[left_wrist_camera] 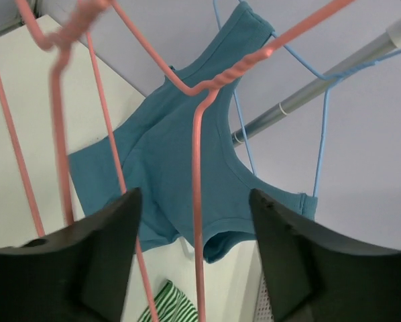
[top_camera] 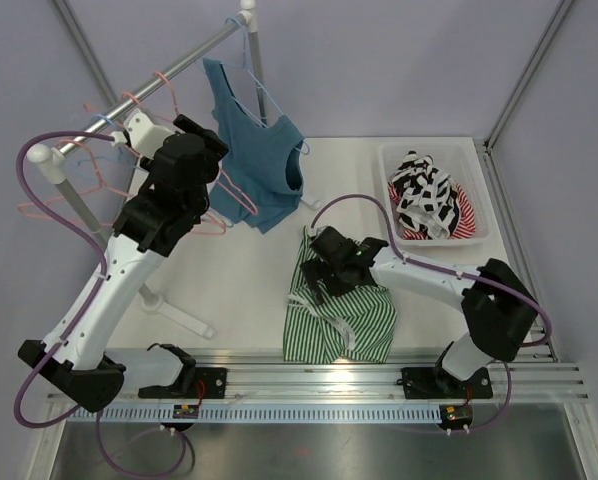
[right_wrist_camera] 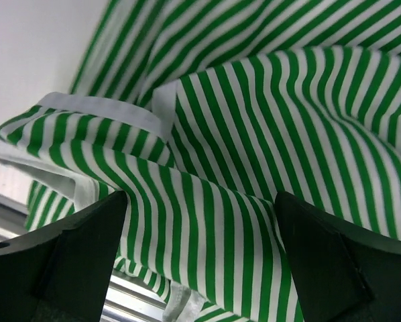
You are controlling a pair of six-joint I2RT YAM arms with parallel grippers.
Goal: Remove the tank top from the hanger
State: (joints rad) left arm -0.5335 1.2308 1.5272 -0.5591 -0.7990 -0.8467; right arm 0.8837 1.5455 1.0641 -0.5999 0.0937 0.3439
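I need to lower my right gripper next onto the bunched folds [top_camera: 324, 297] [right_wrist_camera: 199, 225] beside the white trim of the striped garment, because that cloth is just below the gripper's open fingers.
A teal tank top [top_camera: 258, 150] hangs on a light blue hanger [top_camera: 251, 62] from the grey rail [top_camera: 139, 108]; it also shows in the left wrist view [left_wrist_camera: 180, 147]. My left gripper [top_camera: 211, 150] is open just left of the tank top, among the pink hangers [left_wrist_camera: 197, 201], one wire of which runs between its jaws. My right gripper [top_camera: 317, 272] is open, low over a green-and-white striped garment [top_camera: 344, 315] lying on the table, which fills the right wrist view [right_wrist_camera: 254, 154].
A white bin [top_camera: 484, 215] at the back right holds striped and red clothes. Several empty pink hangers [top_camera: 74, 190] hang on the rail at the left. The rack's white base leg [top_camera: 179, 312] crosses the table near my left arm.
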